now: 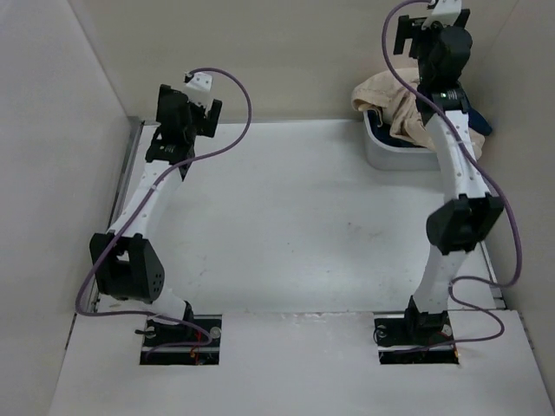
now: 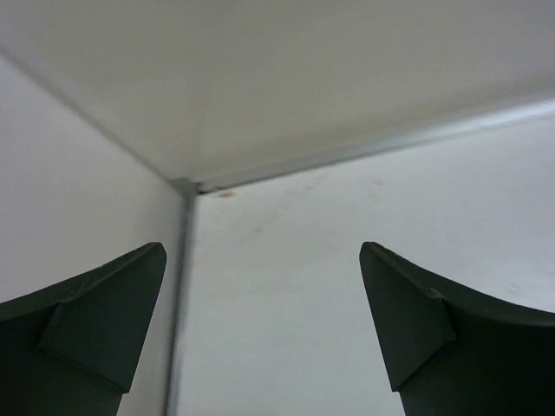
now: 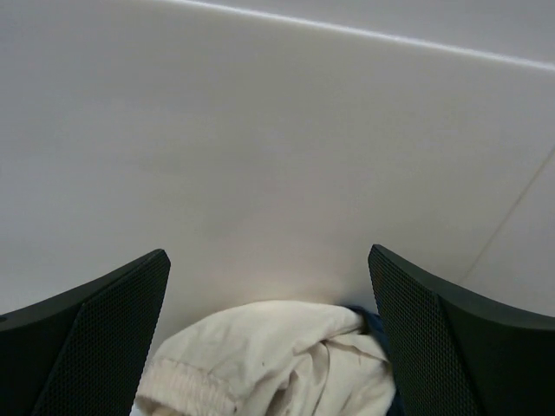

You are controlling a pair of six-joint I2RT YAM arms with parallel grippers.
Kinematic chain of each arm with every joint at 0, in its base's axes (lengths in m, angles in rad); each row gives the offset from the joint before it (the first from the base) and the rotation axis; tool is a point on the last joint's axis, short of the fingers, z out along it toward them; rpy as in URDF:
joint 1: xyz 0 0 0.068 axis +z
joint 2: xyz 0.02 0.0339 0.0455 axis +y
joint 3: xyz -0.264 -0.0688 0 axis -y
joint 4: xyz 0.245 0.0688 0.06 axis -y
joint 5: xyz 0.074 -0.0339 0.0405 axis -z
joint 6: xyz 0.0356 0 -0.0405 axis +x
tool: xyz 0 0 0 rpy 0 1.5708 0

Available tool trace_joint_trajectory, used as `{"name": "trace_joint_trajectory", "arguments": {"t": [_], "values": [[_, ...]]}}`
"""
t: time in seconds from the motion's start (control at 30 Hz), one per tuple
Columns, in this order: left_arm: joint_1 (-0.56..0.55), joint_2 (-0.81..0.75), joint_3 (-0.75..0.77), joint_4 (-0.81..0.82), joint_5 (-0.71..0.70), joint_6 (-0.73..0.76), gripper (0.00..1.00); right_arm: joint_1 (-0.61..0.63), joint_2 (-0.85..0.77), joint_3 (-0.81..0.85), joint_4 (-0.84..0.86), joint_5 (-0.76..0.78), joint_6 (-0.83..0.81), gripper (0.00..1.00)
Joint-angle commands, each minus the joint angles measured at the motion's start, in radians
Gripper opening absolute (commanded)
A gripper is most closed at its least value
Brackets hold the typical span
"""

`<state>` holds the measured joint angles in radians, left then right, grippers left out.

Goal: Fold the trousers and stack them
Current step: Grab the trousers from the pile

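Observation:
My right gripper moves down onto the bunched folds of the cream trousers (image 1: 392,106) and closes there next, since they rest on top of the dark blue garment (image 1: 479,121).
Cream trousers (image 1: 392,106) lie bunched in a grey bin (image 1: 390,152) at the back right of the table, over a dark blue garment (image 1: 479,121). My right gripper (image 1: 429,24) is raised above the bin, open and empty; in the right wrist view its gripper (image 3: 269,329) frames the cream trousers (image 3: 277,360) below, with a blue edge (image 3: 368,322) beside them. My left gripper (image 1: 192,108) is at the back left, open and empty; the left wrist view shows only its gripper (image 2: 260,321) above the bare table near the corner.
White walls enclose the table on the left, back and right. A metal rail (image 2: 182,286) runs along the left wall's foot and another along the back wall (image 2: 373,147). The white table surface (image 1: 286,217) spreads between the arms.

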<state>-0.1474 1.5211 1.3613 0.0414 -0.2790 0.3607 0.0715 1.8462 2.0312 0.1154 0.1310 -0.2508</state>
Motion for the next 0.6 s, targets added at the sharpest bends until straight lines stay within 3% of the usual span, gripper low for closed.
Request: {"name": "trace_joint_trajectory", "arguments": {"t": [0.0, 0.1, 0.37, 0.53, 0.57], "values": [[0.010, 0.052, 0.139, -0.371, 0.341, -0.176, 1.00, -0.043, 0.227, 0.318, -0.531, 0.047, 0.137, 1.00], [0.009, 0.112, 0.157, -0.357, 0.429, -0.177, 1.00, -0.054, 0.335, 0.383, -0.553, 0.062, 0.206, 1.00], [-0.016, 0.246, 0.205, -0.336, 0.374, -0.161, 1.00, -0.088, 0.502, 0.360, -0.386, -0.004, 0.528, 1.00], [-0.021, 0.264, 0.202, -0.327, 0.348, -0.154, 1.00, -0.089, 0.550, 0.343, -0.318, 0.096, 0.617, 1.00], [-0.019, 0.263, 0.199, -0.324, 0.347, -0.154, 1.00, -0.094, 0.548, 0.331, -0.306, 0.098, 0.636, 0.91]]}}
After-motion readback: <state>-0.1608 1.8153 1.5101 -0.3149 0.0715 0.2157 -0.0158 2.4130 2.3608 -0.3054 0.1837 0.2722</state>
